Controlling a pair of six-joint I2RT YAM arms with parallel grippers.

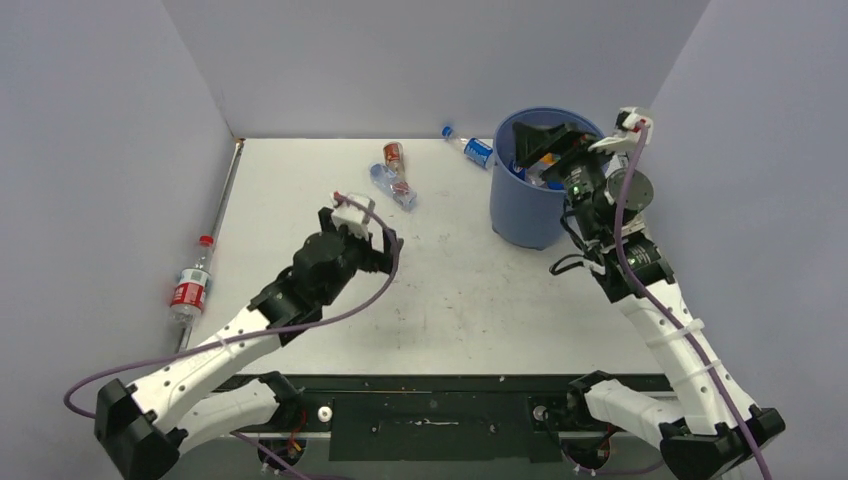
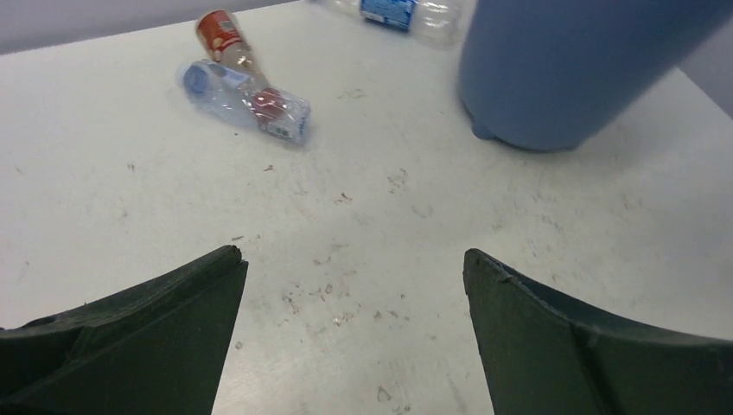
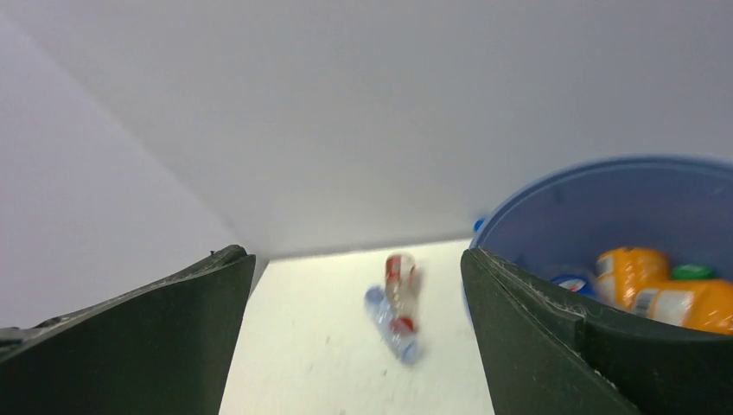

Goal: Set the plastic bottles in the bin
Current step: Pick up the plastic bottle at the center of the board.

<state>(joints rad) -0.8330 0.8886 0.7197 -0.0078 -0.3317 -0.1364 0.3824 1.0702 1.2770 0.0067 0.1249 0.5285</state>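
Observation:
My left gripper reaches outward, tilts downward and lowers onto the crumpled clear bottle's base next. That bottle lies across the red-label one, its base sticking out nearer.
The bin (image 1: 528, 215) is a big blue bucket at the table's back right. My right gripper (image 1: 542, 150) hangs open and empty over its mouth. In the right wrist view, orange bottles (image 3: 666, 294) lie inside the bin (image 3: 596, 177). Two clear bottles (image 1: 395, 175) lie crossed on the table left of the bin, one with a red label and one with a blue label. Another blue-label bottle (image 1: 470, 149) lies just left of the bin. My left gripper (image 1: 385, 245) is open and empty mid-table, pointing toward the crossed bottles (image 2: 246, 86).
A red-label bottle (image 1: 190, 285) with a red cap lies off the table's left edge beside a metal rail (image 1: 228, 190). Grey walls close in the table on three sides. The bin (image 2: 570, 69) stands right of the left gripper's path.

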